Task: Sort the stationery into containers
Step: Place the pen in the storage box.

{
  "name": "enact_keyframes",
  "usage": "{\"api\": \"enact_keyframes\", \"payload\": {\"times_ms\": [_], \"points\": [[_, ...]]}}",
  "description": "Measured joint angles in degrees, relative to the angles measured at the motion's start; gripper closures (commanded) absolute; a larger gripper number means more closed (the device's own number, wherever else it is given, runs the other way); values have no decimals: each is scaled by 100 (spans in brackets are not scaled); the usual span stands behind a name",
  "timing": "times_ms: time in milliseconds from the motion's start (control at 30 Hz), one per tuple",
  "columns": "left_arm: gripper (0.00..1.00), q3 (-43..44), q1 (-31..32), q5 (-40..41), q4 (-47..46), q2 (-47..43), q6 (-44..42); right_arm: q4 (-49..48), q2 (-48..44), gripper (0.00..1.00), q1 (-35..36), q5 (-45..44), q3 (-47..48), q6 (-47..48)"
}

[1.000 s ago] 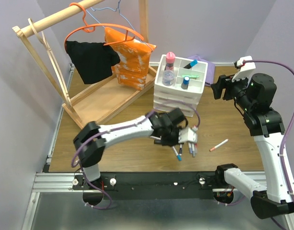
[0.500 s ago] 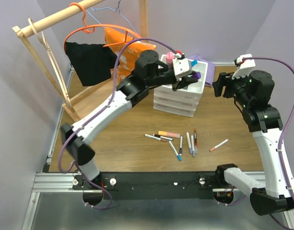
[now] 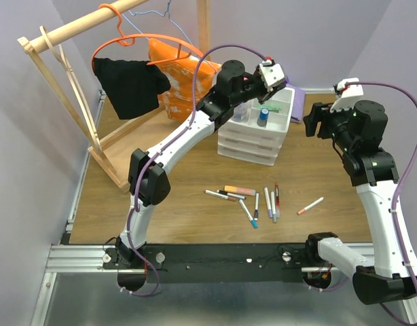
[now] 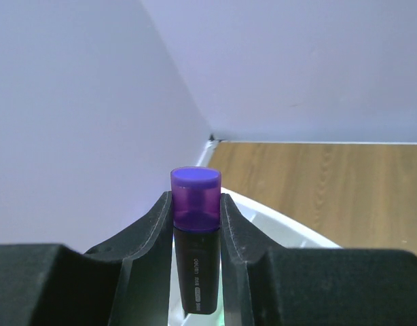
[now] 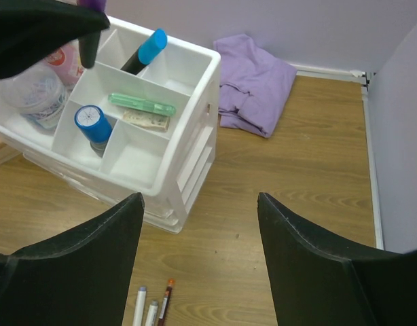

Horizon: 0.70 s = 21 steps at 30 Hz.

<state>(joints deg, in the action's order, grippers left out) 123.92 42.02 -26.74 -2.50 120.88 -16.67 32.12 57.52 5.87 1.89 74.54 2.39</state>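
Note:
The purple-capped highlighter's dark body still dangles above the tray, so the left gripper will next go down toward the tray's rear section beside the blue highlighter (image 5: pixel 146 51) to let go of the purple-capped one.
My left gripper (image 3: pixel 268 85) hangs over the back of the divided tray (image 5: pixel 198 85) that tops the white organiser (image 3: pixel 252 142). It is shut on a purple-capped highlighter (image 4: pixel 195 197) with a dark barrel, whose lower end (image 5: pixel 91 51) dangles just above a rear compartment. The tray holds a blue highlighter (image 5: pixel 146 51), a green one (image 5: pixel 140 104), a blue-capped bottle (image 5: pixel 93 123) and a pink-capped bottle (image 5: pixel 59 61). Several pens (image 3: pixel 252 207) and an orange-pink highlighter (image 3: pixel 239 191) lie on the table in front. A red-tipped pen (image 3: pixel 310 206) lies apart. My right gripper (image 5: pixel 202 272) is open, high to the tray's right.
A purple cloth (image 5: pixel 252 68) lies behind the organiser on the right. A wooden clothes rack (image 3: pixel 66 81) with a black garment (image 3: pixel 130 85) and an orange bag (image 3: pixel 185 85) fills the back left. Walls close in on three sides.
The left arm lifted the purple highlighter from the pens on the table and carried it up and back over the tray. The right arm has barely moved.

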Motion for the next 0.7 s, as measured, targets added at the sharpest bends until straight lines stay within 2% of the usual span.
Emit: {"api": "enact_keyframes", "payload": {"times_ms": [433,700], "points": [[100,4,44,916,-162,369,-837,-122,-96,25,-162,0,-378,-114],[100,4,74,1126,-208,592,-1176,-153,-181,25,-247,7,-494,-149]]}}
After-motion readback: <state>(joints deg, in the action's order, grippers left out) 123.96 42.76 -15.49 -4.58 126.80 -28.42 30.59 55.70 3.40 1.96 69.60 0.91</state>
